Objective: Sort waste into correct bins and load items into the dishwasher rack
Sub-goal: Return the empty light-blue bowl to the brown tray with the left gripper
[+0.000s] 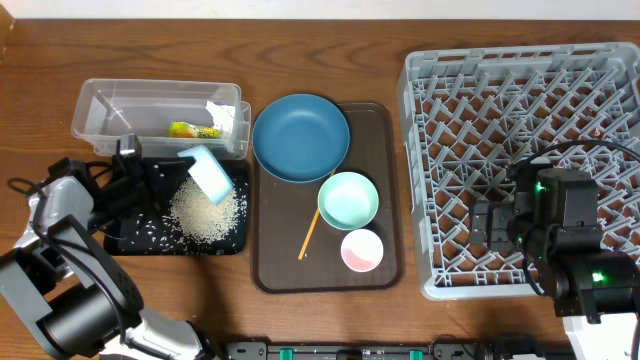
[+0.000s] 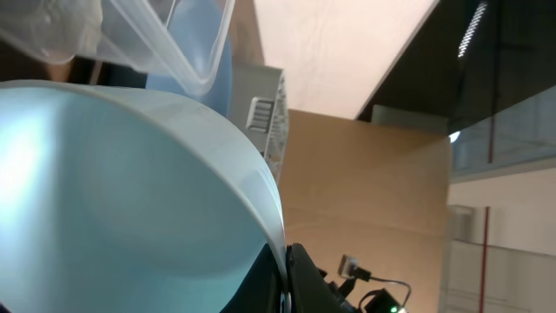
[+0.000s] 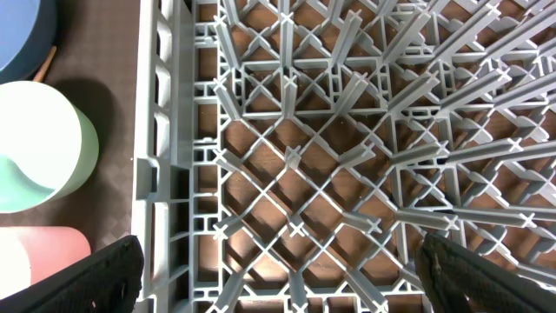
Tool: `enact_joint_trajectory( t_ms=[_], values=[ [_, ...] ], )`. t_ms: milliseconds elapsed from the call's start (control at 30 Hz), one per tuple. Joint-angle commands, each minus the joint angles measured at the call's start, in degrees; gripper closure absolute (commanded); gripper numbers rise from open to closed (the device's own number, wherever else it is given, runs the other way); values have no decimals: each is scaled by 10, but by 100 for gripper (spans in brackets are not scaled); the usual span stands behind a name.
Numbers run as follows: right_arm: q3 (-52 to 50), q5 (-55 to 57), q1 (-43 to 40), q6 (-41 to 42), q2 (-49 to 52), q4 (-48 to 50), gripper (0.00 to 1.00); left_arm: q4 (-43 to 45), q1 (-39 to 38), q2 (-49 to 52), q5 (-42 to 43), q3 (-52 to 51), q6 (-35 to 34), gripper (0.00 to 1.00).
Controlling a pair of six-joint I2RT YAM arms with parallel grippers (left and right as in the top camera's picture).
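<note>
Next, my left gripper swings over the brown tray's bare spot by the stick, lowers the bowl upright and releases it, since rice lies in the black tray.
My left gripper point(image 1: 185, 160) is shut on the rim of the white-blue bowl point(image 1: 208, 172), held tipped above the black tray point(image 1: 125, 243); the bowl fills the lower left of the left wrist view point(image 2: 130, 200). A pile of white rice point(image 1: 207, 212) lies in the tray. The clear tub point(image 1: 105, 95) holds the yellow-green wrapper point(image 1: 192, 130). The dark-blue plate point(image 1: 300, 137), mint-green bowl point(image 1: 348, 199), pink cup point(image 1: 361, 250) and wooden stick point(image 1: 310, 236) lie on the brown tray. My right gripper point(image 3: 278, 278) is open and empty over the grey dishwasher rack point(image 1: 440, 70). The napkin is out of view.
The brown serving tray point(image 1: 385, 180) sits between the bins and the rack. The rack's left wall point(image 3: 161, 156) shows in the right wrist view, with the mint-green bowl point(image 3: 39, 143) and pink cup point(image 3: 39, 265) beside it. Cables lie by the left arm.
</note>
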Motion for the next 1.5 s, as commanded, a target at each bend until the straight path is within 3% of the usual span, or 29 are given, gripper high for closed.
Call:
enact_joint_trajectory(
  t_ms=[0, 200, 467, 600, 800, 1100, 1167, 1233, 1300, 1467],
  values=[
    [10, -2, 0, 8, 0, 0, 1, -16, -24, -42, -41, 0, 16, 94],
    [10, -2, 0, 8, 0, 0, 1, -23, -114, -140, -167, 0, 18, 94],
    [10, -2, 0, 8, 0, 0, 1, -21, -316, -196, -452, -1, -28, 94],
    [10, -2, 0, 8, 0, 0, 1, -6, -417, -183, -502, -1, -32, 94],
    [10, -2, 0, 8, 0, 0, 1, 30, -518, -152, -601, -1, -95, 94],
    [10, -2, 0, 8, 0, 0, 1, 55, -583, -108, -630, -1, -127, 94],
    [10, -2, 0, 8, 0, 0, 1, 56, -586, -108, -630, -1, -127, 85],
    [10, -2, 0, 8, 0, 0, 1, 55, -585, -109, -630, 0, -127, 62],
    [10, -2, 0, 8, 0, 0, 1, 46, -585, -111, -630, 6, -126, 50],
    [10, -2, 0, 8, 0, 0, 1, 3, -585, -125, -630, 49, -126, 48]
  ],
)
